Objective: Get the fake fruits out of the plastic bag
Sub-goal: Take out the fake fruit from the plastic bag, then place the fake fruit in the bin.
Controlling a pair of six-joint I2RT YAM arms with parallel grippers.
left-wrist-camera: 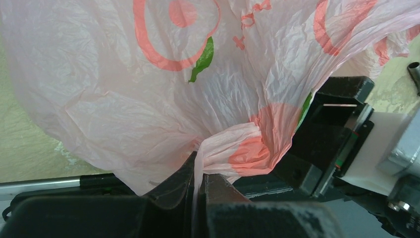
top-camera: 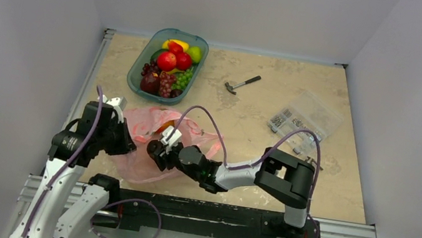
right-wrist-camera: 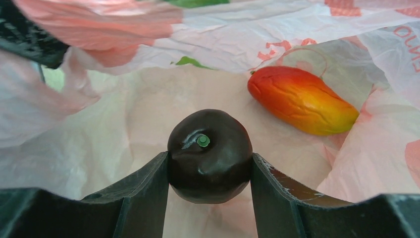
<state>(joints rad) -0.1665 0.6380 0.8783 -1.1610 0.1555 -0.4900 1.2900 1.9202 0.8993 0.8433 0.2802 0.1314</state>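
Observation:
My right gripper rises out of the bag (top-camera: pixel 142 159) next and moves outward over the tray's middle (top-camera: pixel 168 62) to release the fruit, since the teal tray already holds fake fruits.
The pink plastic bag (top-camera: pixel 142 159) lies near the table's front edge, left of centre, with its mouth lifted. My left gripper (left-wrist-camera: pixel 200 174) is shut on a bunched fold of the bag (left-wrist-camera: pixel 124 99) and holds it up. My right gripper (right-wrist-camera: pixel 210 158) is inside the bag (right-wrist-camera: pixel 124 114), shut on a dark, plum-like fake fruit (right-wrist-camera: pixel 210 146) with a small green stem stub. The fruit touches both fingers. An orange-red mango-shaped fruit (right-wrist-camera: pixel 302 99) lies loose on the bag's floor beyond it, to the right. From above, the right gripper (top-camera: pixel 156 149) reaches in from the right.
A teal tray (top-camera: pixel 202 45) with several fake fruits stands at the back left. A small hammer (top-camera: pixel 242 84) lies behind the bag at centre. A clear box of small parts (top-camera: pixel 303 120) sits at the right. White walls close in the table.

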